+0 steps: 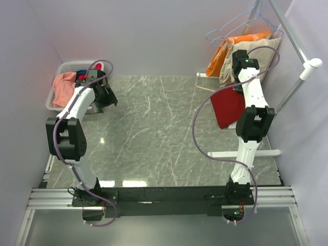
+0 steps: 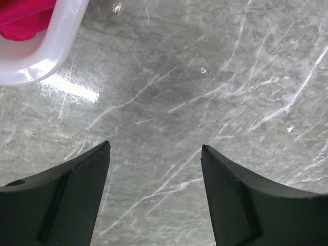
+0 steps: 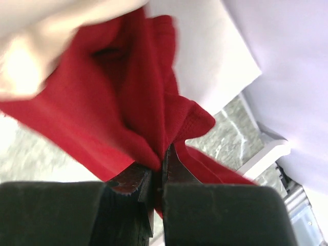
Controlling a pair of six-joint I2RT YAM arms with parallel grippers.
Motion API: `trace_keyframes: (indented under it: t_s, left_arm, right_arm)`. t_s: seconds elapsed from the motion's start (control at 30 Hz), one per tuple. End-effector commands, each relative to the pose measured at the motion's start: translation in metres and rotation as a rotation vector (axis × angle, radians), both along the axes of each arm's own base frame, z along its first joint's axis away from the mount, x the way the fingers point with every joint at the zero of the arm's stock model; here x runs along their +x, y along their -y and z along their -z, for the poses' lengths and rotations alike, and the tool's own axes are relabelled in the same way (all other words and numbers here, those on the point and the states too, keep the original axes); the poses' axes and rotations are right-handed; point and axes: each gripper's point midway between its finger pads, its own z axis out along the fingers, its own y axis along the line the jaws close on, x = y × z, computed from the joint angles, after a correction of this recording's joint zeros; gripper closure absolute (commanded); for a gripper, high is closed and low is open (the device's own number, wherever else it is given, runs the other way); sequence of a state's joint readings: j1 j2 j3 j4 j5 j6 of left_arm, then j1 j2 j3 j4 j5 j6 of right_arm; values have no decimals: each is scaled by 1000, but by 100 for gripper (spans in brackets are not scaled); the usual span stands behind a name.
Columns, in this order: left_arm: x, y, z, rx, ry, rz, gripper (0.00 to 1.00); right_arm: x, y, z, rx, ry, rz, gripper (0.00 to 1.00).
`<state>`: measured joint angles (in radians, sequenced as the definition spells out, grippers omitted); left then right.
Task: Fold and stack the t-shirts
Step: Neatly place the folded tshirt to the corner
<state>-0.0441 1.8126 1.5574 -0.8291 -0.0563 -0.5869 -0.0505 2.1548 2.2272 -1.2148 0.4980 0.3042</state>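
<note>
My right gripper lowers the fold of the dark red t-shirt over toward the side next, because the white layer beneath (image 3: 218, 64) still shows bare there.
A dark red t-shirt (image 1: 227, 107) hangs bunched at the table's right side, beside the right arm. My right gripper (image 3: 164, 154) is shut on a fold of this dark red t-shirt (image 3: 128, 92), with cloth pinched between the fingertips. A salmon-pink t-shirt (image 1: 64, 87) drapes over the white basket (image 1: 65, 66) at the far left, with red and blue cloth behind it. My left gripper (image 2: 155, 146) hangs open over bare marble just right of that basket (image 2: 56, 41). Magenta cloth (image 2: 23, 18) shows inside the basket. Nothing lies between the left fingers.
Orange (image 1: 225, 51) and beige (image 1: 253, 51) garments hang on wire hangers from a white rack pole (image 1: 302, 72) at the back right. The rack's white foot (image 1: 266, 152) lies on the table near the right arm. Blurred pale cloth (image 3: 36, 56) fills the right wrist view's upper left.
</note>
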Motion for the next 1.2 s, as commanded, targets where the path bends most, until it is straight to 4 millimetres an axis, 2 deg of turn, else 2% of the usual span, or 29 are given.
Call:
trace_keyframes:
  t_s: [0.0,0.17,0.3,0.47,0.6,0.7,0.8,0.9,1.03,1.07,1.1,1.13,1.17]
  left_arm:
    - [6,0,-17,-5,48,14,23]
    - [5,0,-17,-6,46,19,23]
    - [4,1,-15,-7,40,19,23]
    - [3,1,-11,-10,31,21,23]
    - [3,1,-10,-9,31,19,23]
    - [2,1,-9,-7,25,19,23]
    - [3,1,-8,-12,25,20,23]
    - [3,2,-8,-15,21,24,23]
    - [3,5,-8,-26,24,35,23]
    - [4,6,-9,-32,28,38,23]
    - [4,6,-7,-32,27,41,23]
    - [4,6,-7,-31,27,43,23]
    - [4,8,-8,-42,30,51,23]
  right_arm:
    - [-7,33,-1,-180,-35,165,100]
    - [-15,52,20,-259,-102,242,100]
    - [-32,69,32,-329,-148,313,100]
    - [-47,91,26,-393,-129,410,100]
    - [-52,106,9,-425,-67,475,100]
    - [-51,114,1,-436,-29,502,100]
    - [-42,117,1,-437,-15,501,100]
    - [-32,120,12,-428,-26,493,100]
    - [-25,119,43,-413,-78,465,100]
    - [-23,117,49,-401,-77,460,96]
    - [-20,117,54,-391,-67,458,87]
    - [-19,116,58,-382,-76,448,71]
    - [-18,115,59,-377,-72,448,64]
